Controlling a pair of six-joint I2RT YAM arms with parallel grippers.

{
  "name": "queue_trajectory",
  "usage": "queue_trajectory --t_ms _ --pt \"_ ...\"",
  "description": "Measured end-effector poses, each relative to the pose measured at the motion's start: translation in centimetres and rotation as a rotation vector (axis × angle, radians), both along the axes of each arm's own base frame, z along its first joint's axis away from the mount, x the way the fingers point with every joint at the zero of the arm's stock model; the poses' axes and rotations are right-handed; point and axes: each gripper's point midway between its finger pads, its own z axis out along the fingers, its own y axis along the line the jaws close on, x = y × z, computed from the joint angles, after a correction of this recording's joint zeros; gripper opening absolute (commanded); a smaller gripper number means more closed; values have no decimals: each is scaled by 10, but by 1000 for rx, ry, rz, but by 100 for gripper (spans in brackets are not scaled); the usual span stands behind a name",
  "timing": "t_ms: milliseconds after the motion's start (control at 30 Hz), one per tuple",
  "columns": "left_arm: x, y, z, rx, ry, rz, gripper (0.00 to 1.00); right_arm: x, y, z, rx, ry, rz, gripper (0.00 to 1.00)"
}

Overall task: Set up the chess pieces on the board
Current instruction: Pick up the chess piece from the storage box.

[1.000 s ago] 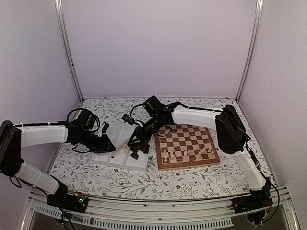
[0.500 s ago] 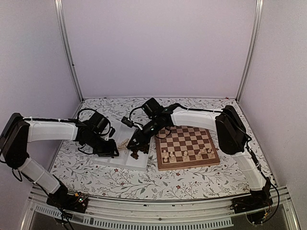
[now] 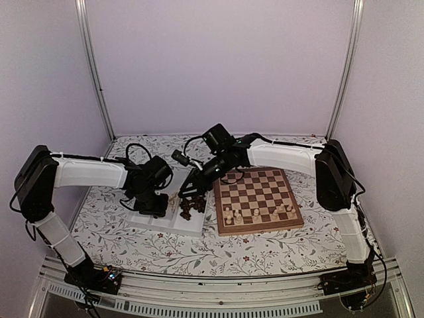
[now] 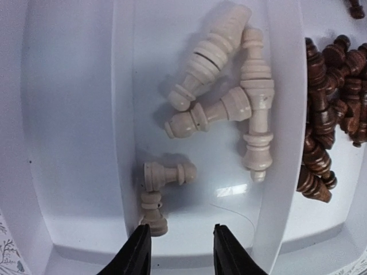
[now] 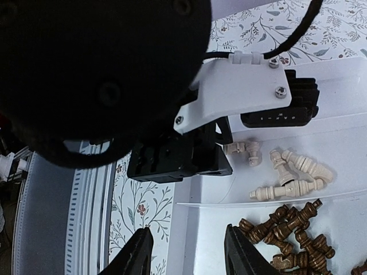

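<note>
I must lower my left gripper toward the wall and grab the nearer cream pawn's base.
The board (image 3: 260, 177) lies right of centre, with several cream chess pieces (image 3: 255, 213) on its near rows. A white tray (image 3: 154, 221) left of it holds the rest. My left gripper (image 3: 156, 207) (image 4: 179, 243) is open and empty, low over the compartment with cream pieces; two small pawns (image 4: 166, 173) lie just ahead of its fingertips and three bigger cream pieces (image 4: 229, 109) further on. Dark brown pieces (image 4: 332, 114) fill the other compartment. My right gripper (image 3: 189, 193) (image 5: 186, 243) is open and empty above the tray (image 5: 209, 240), near the dark pile (image 5: 287, 238).
The two grippers are close together over the tray; the left gripper's black body (image 5: 183, 154) fills the middle of the right wrist view. A floral cloth (image 3: 232, 248) covers the table. Metal posts (image 3: 93, 73) and white walls close it in.
My left arm has swung right and its gripper has come down over the tray's cream compartment. My right gripper has shifted slightly right and stays open over the dark pieces.
</note>
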Motion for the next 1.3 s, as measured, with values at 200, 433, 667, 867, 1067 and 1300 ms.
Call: queue_trajectory --t_ms 200,433,667,867,1067,1300 --pt "-4 5 -8 110 17 35 41 -1 -10 -2 -9 23 -3 45" --pt "-10 9 -20 186 42 67 39 -4 -18 -9 -14 52 2 44" --pt "-9 11 -20 190 33 108 37 -7 -20 -4 0 54 6 44" --pt "-3 14 -21 175 29 148 32 -7 -19 1 17 50 10 44" --pt "2 15 -22 165 24 168 28 -7 -19 0 18 50 10 44" --pt "8 16 -22 159 16 182 21 -7 -19 -1 17 52 10 44"
